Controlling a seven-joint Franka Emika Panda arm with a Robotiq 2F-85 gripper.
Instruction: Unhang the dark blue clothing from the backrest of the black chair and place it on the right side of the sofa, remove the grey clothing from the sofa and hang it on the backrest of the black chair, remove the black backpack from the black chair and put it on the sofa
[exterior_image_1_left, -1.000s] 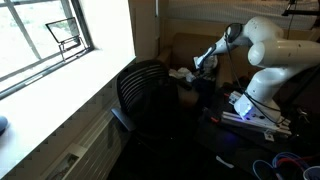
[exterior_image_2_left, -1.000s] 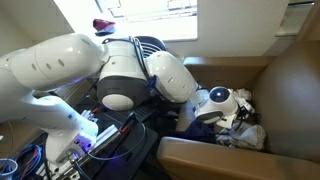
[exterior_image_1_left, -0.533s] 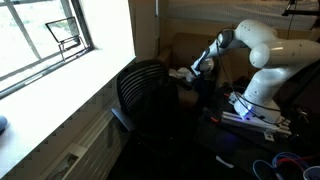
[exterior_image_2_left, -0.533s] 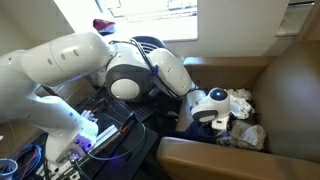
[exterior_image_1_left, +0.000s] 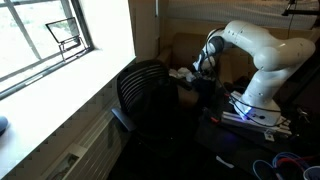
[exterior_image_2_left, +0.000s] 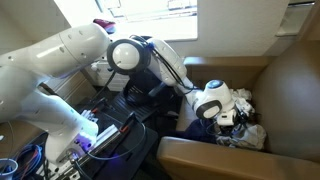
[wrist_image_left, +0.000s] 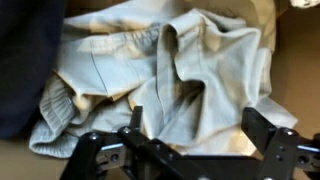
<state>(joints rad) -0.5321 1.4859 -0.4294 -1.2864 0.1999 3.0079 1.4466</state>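
Note:
Next, before grabbing the grey clothing, my gripper lowers slightly and moves toward the dark blue cloth, onto the raised fold of grey clothing (exterior_image_1_left: 201, 75) (wrist_image_left: 178, 82).
The grey clothing (wrist_image_left: 175, 65) lies crumpled on the brown sofa (exterior_image_2_left: 275, 85) and fills the wrist view. It also shows in both exterior views (exterior_image_2_left: 246, 131) (exterior_image_1_left: 180, 73). A dark blue cloth (wrist_image_left: 22, 60) lies beside it at the left of the wrist view. My gripper (wrist_image_left: 197, 122) is open and empty, hovering just above the grey clothing, as in both exterior views (exterior_image_2_left: 228, 117) (exterior_image_1_left: 201, 67). The black chair (exterior_image_1_left: 148, 95) stands by the window, its backrest bare. I cannot make out the black backpack.
The robot base stands on a stand with a lit electronics box (exterior_image_1_left: 250, 112) and cables (exterior_image_2_left: 95, 135). A bright window (exterior_image_1_left: 45, 40) and its sill run along one side. The sofa's armrest (exterior_image_2_left: 215, 158) is near the front of an exterior view.
The arm's elbow has risen and swung over. The wrist has shifted slightly along the sofa, above the grey clothing. The gripper stays open.

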